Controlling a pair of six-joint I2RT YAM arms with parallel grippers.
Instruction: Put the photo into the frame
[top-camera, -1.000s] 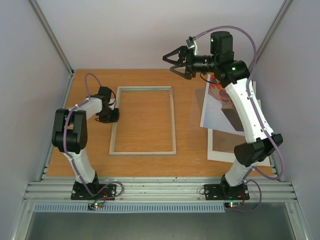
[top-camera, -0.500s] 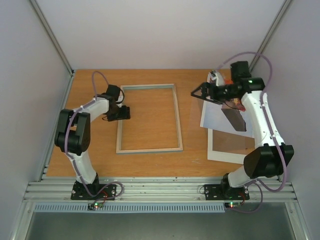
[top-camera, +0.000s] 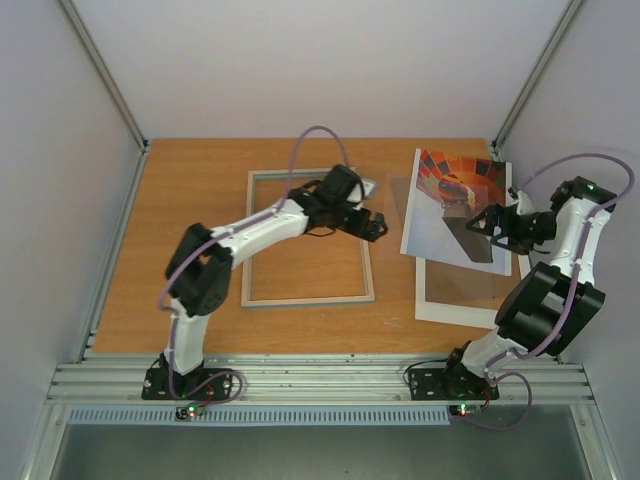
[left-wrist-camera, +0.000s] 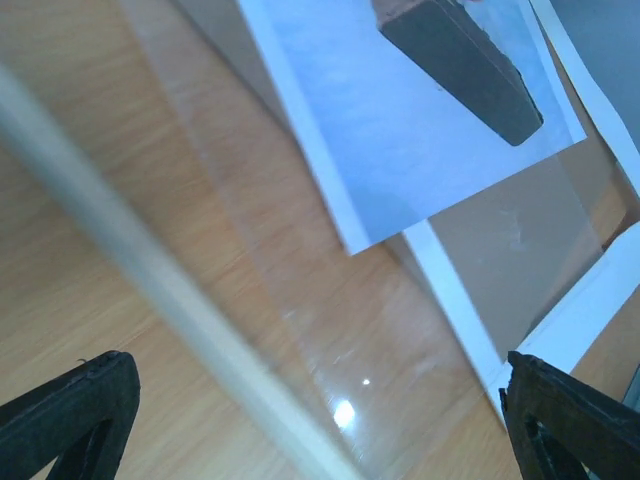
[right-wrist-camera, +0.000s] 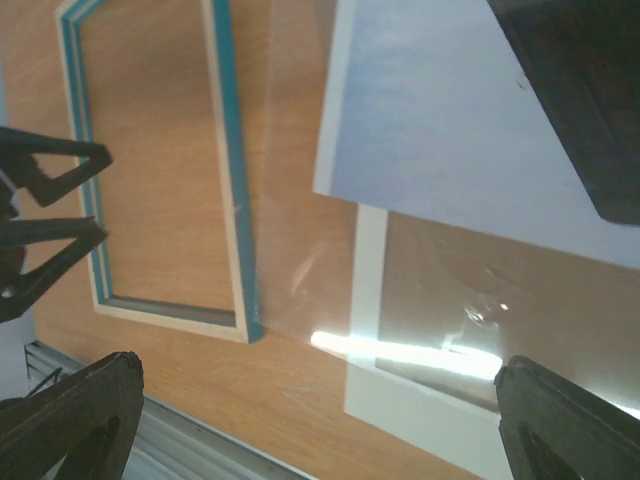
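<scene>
The pane's edge facing the frame lies below my left gripper, slanting in the wrist view. Next, my left gripper should go down and turn so its open fingers are on both sides of that edge.
The frame lies flat mid-table, its turquoise edge showing in the right wrist view and as a pale bar in the left wrist view. The photo of a hot-air balloon lies to its right, also seen as blue sky. My left gripper hovers open over the frame's right edge, holding nothing. Over the photo's right part, my right gripper is open and empty.
The balloon's dark basket is printed on the photo. A white card mat sits partly under the photo. A clear pane lies between frame and photo, overlapping the mat. Walls enclose the wooden table.
My left arm swung right across the frame and its gripper opened; the frame slid a little to the right. My right arm came down and drew back right over the photo.
</scene>
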